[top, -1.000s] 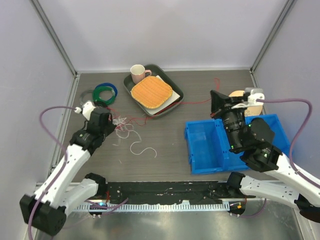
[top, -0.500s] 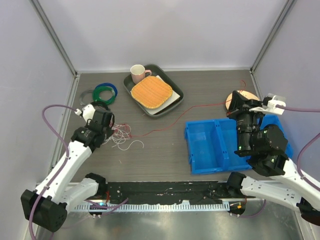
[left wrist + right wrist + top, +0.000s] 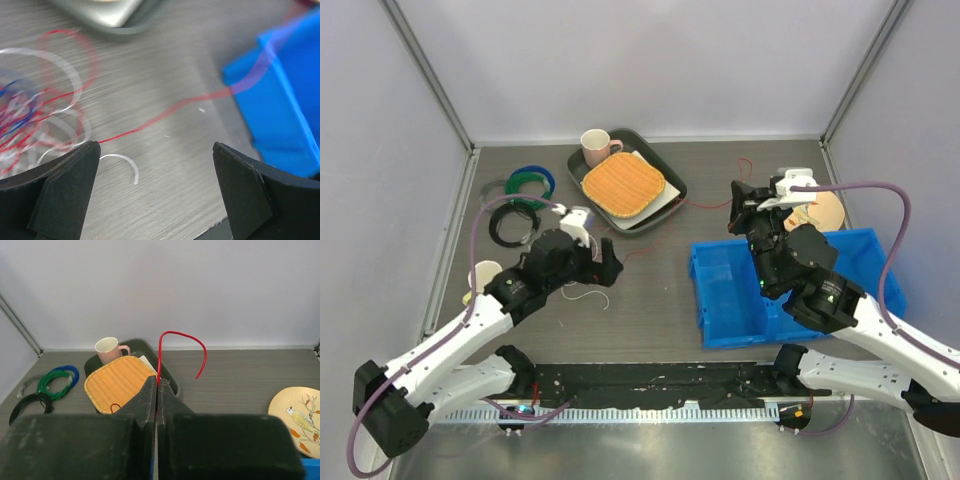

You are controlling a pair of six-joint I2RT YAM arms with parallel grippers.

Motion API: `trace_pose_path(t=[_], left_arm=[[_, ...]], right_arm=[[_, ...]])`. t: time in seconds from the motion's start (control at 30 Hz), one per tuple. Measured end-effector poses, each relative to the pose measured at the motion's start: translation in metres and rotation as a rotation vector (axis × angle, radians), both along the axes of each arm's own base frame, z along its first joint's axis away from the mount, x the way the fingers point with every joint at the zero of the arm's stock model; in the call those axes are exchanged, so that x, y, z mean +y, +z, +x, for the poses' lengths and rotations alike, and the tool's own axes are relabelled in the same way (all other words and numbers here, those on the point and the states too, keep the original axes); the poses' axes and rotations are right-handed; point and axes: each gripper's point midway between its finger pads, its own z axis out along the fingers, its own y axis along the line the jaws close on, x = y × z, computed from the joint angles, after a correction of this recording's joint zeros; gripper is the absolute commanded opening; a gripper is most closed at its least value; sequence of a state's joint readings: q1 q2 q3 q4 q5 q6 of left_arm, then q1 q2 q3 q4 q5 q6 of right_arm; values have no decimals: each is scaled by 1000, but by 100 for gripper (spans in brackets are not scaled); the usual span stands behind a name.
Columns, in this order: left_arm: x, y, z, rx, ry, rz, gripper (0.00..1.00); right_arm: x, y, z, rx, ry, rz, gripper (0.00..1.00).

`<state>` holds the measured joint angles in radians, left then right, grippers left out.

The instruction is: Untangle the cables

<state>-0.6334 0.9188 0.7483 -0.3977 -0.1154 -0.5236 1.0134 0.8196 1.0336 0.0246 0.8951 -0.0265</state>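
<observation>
I will next lower my left gripper onto the red cable's part beside the tangle and close, because the cable leaves the tangle there as a single piece.
The cables [image 3: 30, 115] lie as a red, white and blue tangle on the table at the left edge of the left wrist view. My left gripper [image 3: 155, 150] hangs just right of the tangle, open, with nothing between its fingers [image 3: 65, 190]. From above, that gripper [image 3: 610, 270] covers most of the tangle, and a loose white strand [image 3: 592, 293] shows beside it. A red cable [image 3: 165, 115] runs from the tangle toward the blue bin. My right gripper [image 3: 157, 382] is shut on the red cable [image 3: 180, 335], whose free end arches above the fingertips. From above, the right gripper [image 3: 738, 200] is left of the plate.
A blue two-part bin [image 3: 730, 290] stands under the right arm. At the back, a dark tray [image 3: 665, 200] holds a pink cup [image 3: 595, 148] and a woven orange mat [image 3: 623, 183]. Green and blue coils [image 3: 530, 183] and a black coil [image 3: 510, 225] lie far left. A painted plate [image 3: 825, 210] is at the right.
My left gripper has opened, let go of the tangle and swung right toward the middle. My right gripper, still pinching the red cable, has moved left.
</observation>
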Motion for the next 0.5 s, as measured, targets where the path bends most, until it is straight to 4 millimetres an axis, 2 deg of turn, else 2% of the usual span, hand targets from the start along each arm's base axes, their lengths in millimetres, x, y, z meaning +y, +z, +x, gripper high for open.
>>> trace_pose_path(t=[0.1,0.17,0.3,0.5], left_arm=[[-38,1,-17,-92,-233,13,100],[-50,-5,-21,-139,-318,44,100],[-50,-29,-5,-158,-316,156,100],[-44,-88,19,-43,-276,362,100]], right_arm=[[6,-8,2,31,9,-23,1],[6,-11,2,42,11,-27,1],[0,-10,-3,47,15,1,1],[-14,-2,-12,38,15,74,1]])
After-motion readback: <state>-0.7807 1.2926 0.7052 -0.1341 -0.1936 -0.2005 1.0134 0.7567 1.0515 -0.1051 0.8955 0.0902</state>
